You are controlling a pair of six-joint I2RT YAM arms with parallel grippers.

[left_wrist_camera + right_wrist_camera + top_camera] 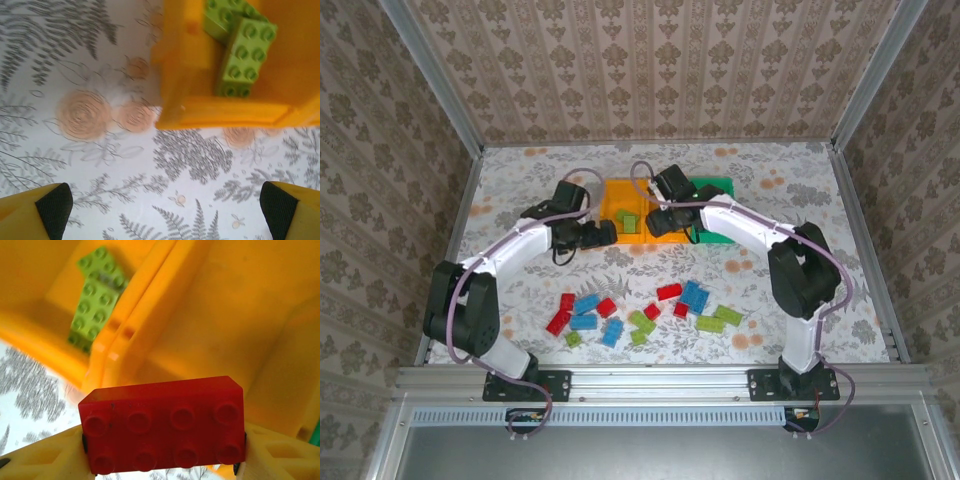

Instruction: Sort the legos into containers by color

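Note:
The empty bottom of the middle orange-yellow container is below the right gripper, so the robot should move that gripper down into the container and let go of the red lego [162, 425] there.
A red lego [162, 425] is clamped by its ends in my right gripper [162, 442], which is shut on it above the middle orange-yellow container [225, 315]. In the top view this right gripper [665, 222] hangs over that bin. The left orange-yellow container [620, 195] holds two lime green legos [245, 55]. My left gripper [167, 210] is open with nothing in it, over bare table beside that bin's near corner [225, 112]. Several red, blue and green legos [640, 312] lie loose on the near table.
The green container [718, 188] stands at the right of the bin row, partly behind my right arm. All three bins sit close together at mid-table. A raised frame edges the table on the left, right and near sides.

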